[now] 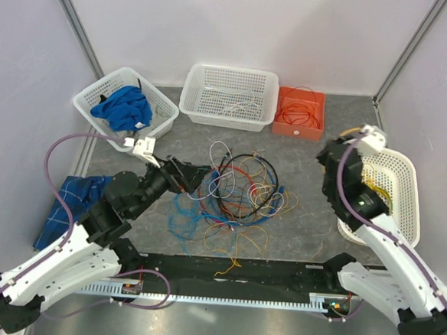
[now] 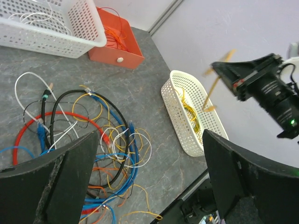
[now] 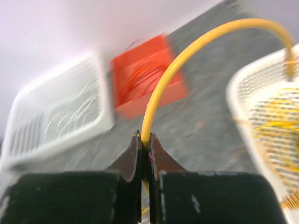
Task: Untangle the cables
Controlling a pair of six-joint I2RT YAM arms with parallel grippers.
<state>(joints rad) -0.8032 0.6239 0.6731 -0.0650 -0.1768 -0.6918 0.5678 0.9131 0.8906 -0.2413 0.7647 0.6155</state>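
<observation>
My right gripper should next go sideways and down to release the yellow cable, as the white oval basket is below, to the gripper's right in the top view.
The cables [image 1: 233, 187] lie in a loose tangle of yellow, orange, red, blue, black and white loops in the middle of the table, also seen in the left wrist view [image 2: 88, 135]. My left gripper [image 1: 188, 173] hovers at the tangle's left edge, wide open with nothing between its fingers [image 2: 149, 140]. My right gripper [image 1: 337, 147] is raised beside the white oval basket [image 1: 415, 188] and is shut [image 3: 145, 135] on a yellow cable [image 3: 187, 51]. That cable hangs in the air, not yet in the basket [image 3: 238, 88], where more yellow cable lies.
An orange bin [image 1: 296, 131] holding orange cable and a white rectangular basket [image 1: 225, 115] holding white cable stand at the back. A basket [image 1: 90, 97] with blue cloth stands back left. More blue cloth [image 1: 71, 203] lies at the left. A black rail [image 1: 231, 271] runs along the near edge.
</observation>
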